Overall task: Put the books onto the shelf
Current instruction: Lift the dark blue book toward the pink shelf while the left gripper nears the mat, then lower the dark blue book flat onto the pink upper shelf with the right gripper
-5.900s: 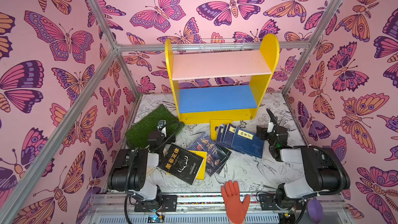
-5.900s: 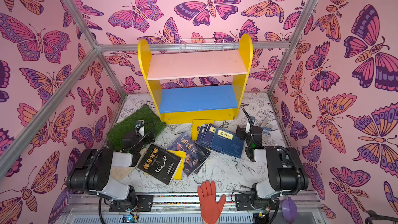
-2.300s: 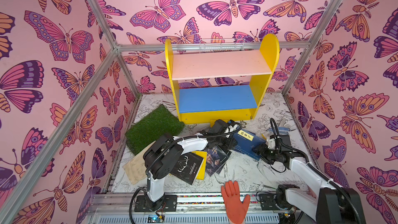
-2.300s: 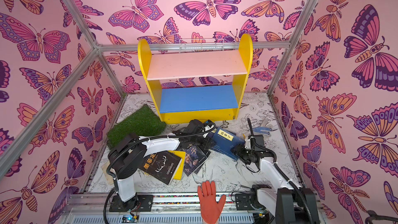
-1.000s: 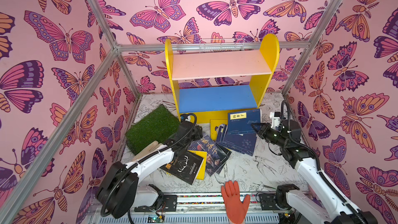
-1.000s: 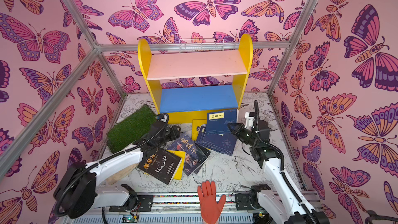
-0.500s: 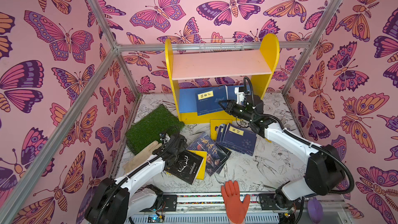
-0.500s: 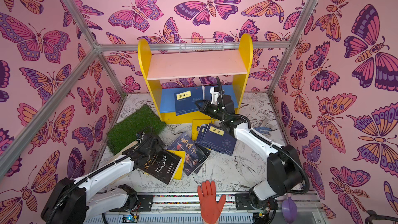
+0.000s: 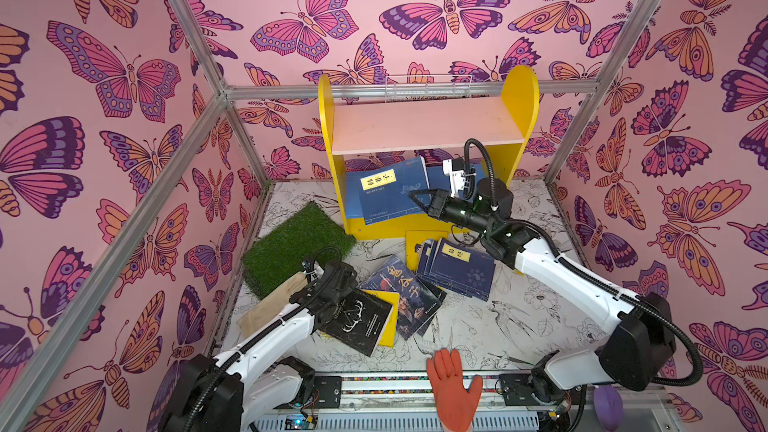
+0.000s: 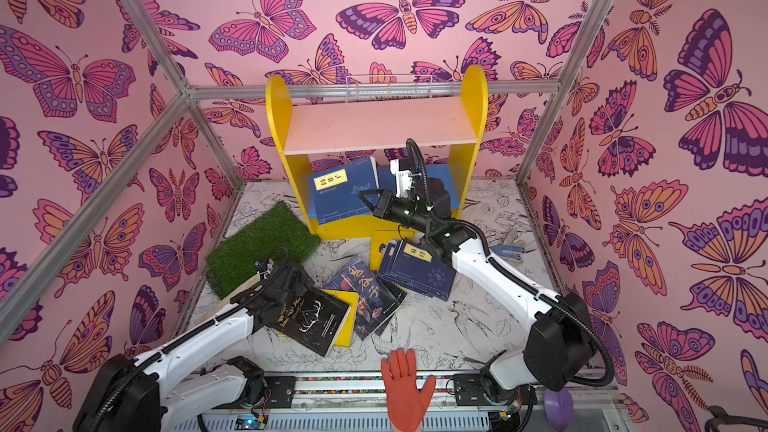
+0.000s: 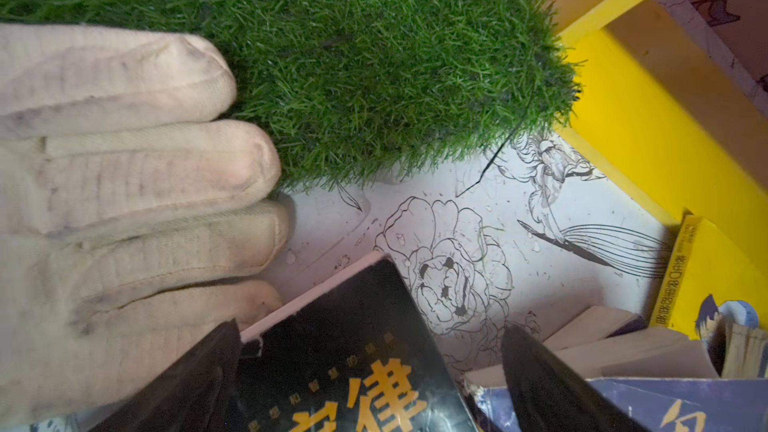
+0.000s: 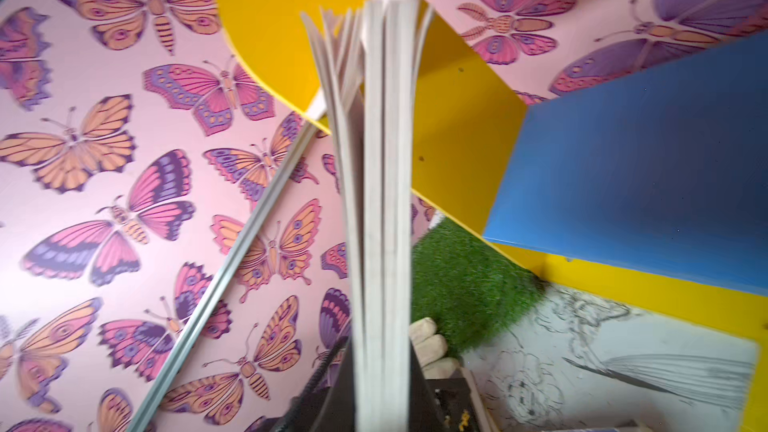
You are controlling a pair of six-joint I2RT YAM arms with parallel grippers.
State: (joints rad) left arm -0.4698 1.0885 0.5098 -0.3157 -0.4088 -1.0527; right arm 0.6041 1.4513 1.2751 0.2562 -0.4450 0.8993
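Observation:
My right gripper needs to go up and outward next, over the end of the pink upper board (image 9: 368, 127) nearest the grass mat, and let go of the navy book (image 9: 386, 193), because that board is bare.
The shelf (image 9: 424, 130) (image 10: 378, 122) stands at the back with its pink upper board bare. My right gripper (image 9: 419, 201) (image 10: 370, 201) is shut on a navy book (image 9: 386, 193) (image 10: 340, 197) held tilted in front of the blue lower board. The right wrist view shows its page edges (image 12: 382, 201) clamped in the right gripper (image 12: 380, 367). My left gripper (image 9: 332, 288) (image 10: 282, 288) (image 11: 374, 367) is open, its jaws straddling a corner of the black book (image 9: 361, 322) (image 10: 311, 322) (image 11: 332, 347). A portrait-cover book (image 9: 407, 292) and a navy stack (image 9: 457, 268) lie on the floor.
A green grass mat (image 9: 295, 243) (image 11: 353, 56) lies left of the shelf, with a beige glove (image 9: 270, 305) (image 11: 124, 180) at its near edge. An orange glove (image 9: 453, 384) sits at the front rail. A yellow book (image 9: 386, 317) lies under the black one.
My right gripper lifted the navy book off the floor pile and carried it left and up in front of the shelf. My left gripper stayed open and drew back to the black book's corner.

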